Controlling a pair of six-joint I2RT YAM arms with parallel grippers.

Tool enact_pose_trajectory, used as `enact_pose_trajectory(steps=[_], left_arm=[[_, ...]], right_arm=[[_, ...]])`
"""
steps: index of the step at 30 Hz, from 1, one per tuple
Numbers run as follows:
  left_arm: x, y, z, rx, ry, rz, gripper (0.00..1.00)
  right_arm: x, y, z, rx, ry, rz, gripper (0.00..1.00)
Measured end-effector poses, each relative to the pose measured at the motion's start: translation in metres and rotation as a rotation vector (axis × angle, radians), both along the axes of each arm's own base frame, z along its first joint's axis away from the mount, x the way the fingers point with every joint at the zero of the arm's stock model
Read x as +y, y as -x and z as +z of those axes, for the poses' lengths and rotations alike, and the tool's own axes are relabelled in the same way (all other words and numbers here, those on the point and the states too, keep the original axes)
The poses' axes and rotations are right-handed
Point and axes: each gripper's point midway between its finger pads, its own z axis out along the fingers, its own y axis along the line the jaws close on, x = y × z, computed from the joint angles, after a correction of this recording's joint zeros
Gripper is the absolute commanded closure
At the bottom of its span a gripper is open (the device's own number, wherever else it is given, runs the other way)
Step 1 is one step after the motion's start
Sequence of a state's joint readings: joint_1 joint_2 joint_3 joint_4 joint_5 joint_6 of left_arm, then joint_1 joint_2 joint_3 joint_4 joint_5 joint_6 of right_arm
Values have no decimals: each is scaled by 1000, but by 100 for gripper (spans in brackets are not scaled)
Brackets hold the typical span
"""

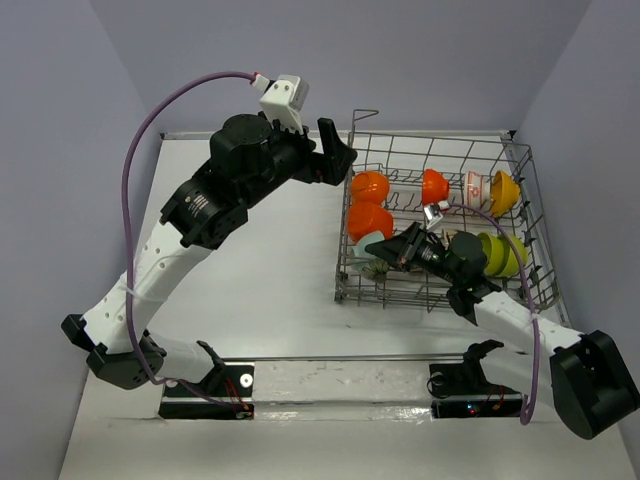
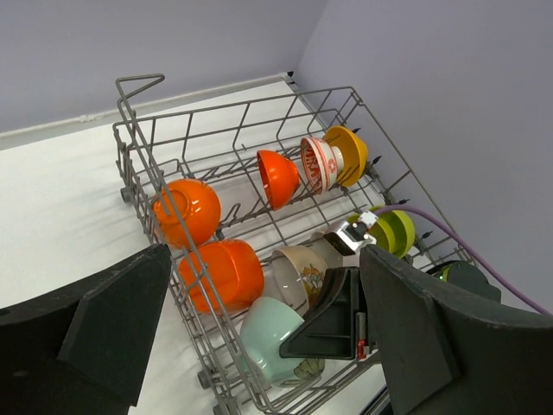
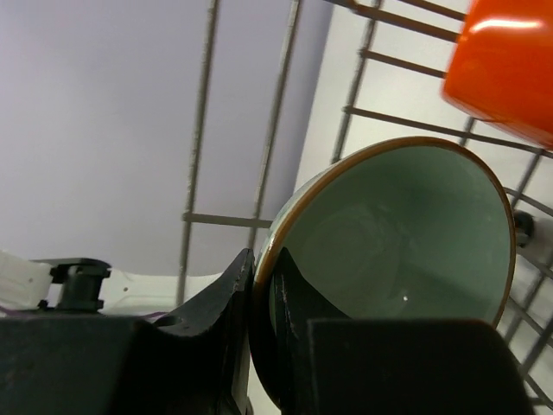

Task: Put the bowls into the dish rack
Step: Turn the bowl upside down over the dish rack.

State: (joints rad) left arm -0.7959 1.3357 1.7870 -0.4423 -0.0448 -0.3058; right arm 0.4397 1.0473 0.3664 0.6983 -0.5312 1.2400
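Note:
I need to lower my right gripper outward next and release the teal bowl's rim, since the rack (image 1: 430, 137) space beside the nearer orange bowl is below and outward of my gripper.
The dish rack (image 1: 430, 137) stands on the right side of the table, and several bowls sit among its tines. My right gripper (image 1: 393, 250) reaches into its near-left corner and is shut on the rim of a pale teal bowl (image 1: 368, 245). In the right wrist view one finger lies inside the teal bowl (image 3: 406, 233) and the other outside, at the right gripper (image 3: 263, 259). My left gripper (image 1: 335, 150) hangs open and holds nothing, above the rack's far-left corner. Its wrist view looks down on the rack (image 2: 233, 105), the teal bowl (image 2: 272, 333) and the right gripper (image 2: 333, 333).
In the rack are two orange bowls (image 1: 368, 218), a red-orange one (image 1: 433, 186), a red-patterned white one (image 1: 474, 185), a yellow one (image 1: 503, 192), lime green ones (image 1: 500, 255) and a beige flowered one (image 2: 302, 272). Bare white table (image 1: 260, 280) lies left of the rack. Walls stand close behind and beside it.

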Motion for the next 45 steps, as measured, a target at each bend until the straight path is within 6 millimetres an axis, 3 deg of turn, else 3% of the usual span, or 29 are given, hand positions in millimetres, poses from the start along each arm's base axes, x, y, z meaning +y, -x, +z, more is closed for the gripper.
enact_pose_trajectory(steps=[6,20,22,24,32,36,45], left_arm=[[-3,-2,-3,5,-4,-4,1],[-4,-1,-3,9,2,-6,1],[-4,-1,-3,9,2,-7,1],[-4,-1,-3,9,2,-7,1],[-4,-1,-3,9,3,-10,1],[-4,-1,-3,9,3,-10,1],[-5,0,-3,10,3,-14,1]], right_arm=[[-3,-11,-30,86,122,-42,99],[2,-20,-56,198,228,-39,99],[0,-23,-56,204,254,-57,95],[-2,-25,-57,213,275,-70,83],[-15,-32,-57,218,374,-136,77],[-20,-35,-59,201,416,-159,65],[-28,-40,-61,177,470,-190,62]])
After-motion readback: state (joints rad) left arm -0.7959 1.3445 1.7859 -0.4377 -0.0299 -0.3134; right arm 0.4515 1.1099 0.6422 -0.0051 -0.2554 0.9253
